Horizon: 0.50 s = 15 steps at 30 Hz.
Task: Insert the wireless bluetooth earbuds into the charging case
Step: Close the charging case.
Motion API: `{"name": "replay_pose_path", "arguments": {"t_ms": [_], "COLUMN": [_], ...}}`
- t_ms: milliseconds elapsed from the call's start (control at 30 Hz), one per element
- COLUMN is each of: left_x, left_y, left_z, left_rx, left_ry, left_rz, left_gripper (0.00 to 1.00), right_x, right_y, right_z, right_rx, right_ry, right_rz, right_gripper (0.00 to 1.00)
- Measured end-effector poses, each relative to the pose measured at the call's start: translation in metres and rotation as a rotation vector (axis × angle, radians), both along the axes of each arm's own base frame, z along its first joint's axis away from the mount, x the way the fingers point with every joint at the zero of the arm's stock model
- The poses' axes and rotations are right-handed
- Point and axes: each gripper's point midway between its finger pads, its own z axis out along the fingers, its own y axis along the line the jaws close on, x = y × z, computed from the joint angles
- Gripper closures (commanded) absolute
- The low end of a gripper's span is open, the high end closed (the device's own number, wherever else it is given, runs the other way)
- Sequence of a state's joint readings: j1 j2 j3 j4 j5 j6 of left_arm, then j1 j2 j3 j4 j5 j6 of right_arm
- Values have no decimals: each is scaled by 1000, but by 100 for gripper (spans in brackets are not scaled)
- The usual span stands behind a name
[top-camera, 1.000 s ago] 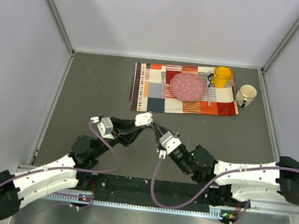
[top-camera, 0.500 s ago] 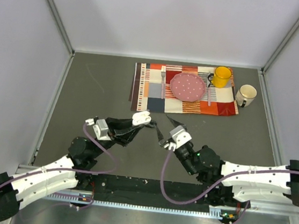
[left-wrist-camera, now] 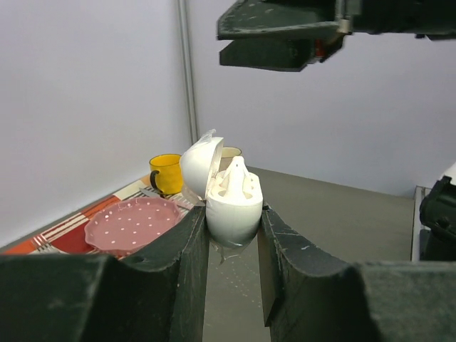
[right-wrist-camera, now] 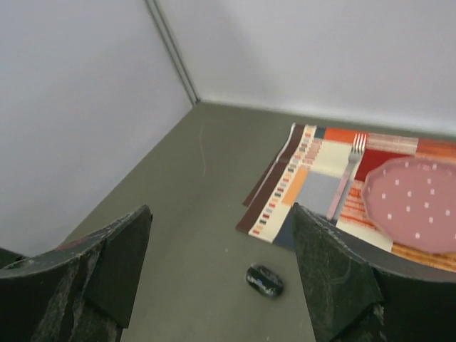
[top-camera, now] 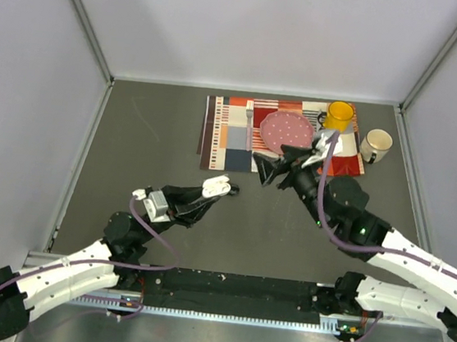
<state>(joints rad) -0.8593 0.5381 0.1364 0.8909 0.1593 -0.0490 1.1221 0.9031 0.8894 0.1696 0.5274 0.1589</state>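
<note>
The sockets of the charging case are filled by white earbuds, so my left gripper needs to tilt downward, lower the case and release it on the bare tabletop (top-camera: 231,208) beside the black case.
My left gripper (left-wrist-camera: 232,217) is shut on the lower half of a white charging case (left-wrist-camera: 234,203), held upright above the table with its lid (left-wrist-camera: 199,165) swung open to the left. White earbuds (left-wrist-camera: 236,179) sit in the case's sockets. From above, the case (top-camera: 217,188) shows at the left gripper (top-camera: 211,192) tip. A small black case (right-wrist-camera: 265,280) lies on the grey table near the placemat's corner, and also shows (top-camera: 233,190) just right of the white case. My right gripper (top-camera: 267,172) hangs open and empty by the placemat's near edge. The black case lies below its spread fingers (right-wrist-camera: 128,235).
A patchwork placemat (top-camera: 232,142) at the back carries a pink dotted plate (top-camera: 286,133), a fork (top-camera: 249,124) and a yellow mug (top-camera: 339,116). A white mug (top-camera: 375,144) stands on the table to its right. Grey walls close in on three sides.
The right gripper has opened and swung away from the case, up and to the right toward the placemat. The left gripper still holds the case and has shifted slightly.
</note>
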Motion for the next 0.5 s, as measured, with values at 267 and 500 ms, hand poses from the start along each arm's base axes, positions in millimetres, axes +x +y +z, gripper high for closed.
{"name": "replay_pose_path", "arguments": {"t_ms": [267, 500], "left_x": [-11, -24], "left_y": [-10, -20], "left_z": [-9, -13], "left_rx": [58, 104], "left_ry": [-26, -43], "left_rz": [-72, -160], "left_gripper": [100, 100], "right_x": [29, 34], "right_y": [16, 50], "right_z": [-19, -53], "right_rx": [42, -27], "right_ry": [270, 405], "right_rz": [74, 145], "right_gripper": [14, 14]}}
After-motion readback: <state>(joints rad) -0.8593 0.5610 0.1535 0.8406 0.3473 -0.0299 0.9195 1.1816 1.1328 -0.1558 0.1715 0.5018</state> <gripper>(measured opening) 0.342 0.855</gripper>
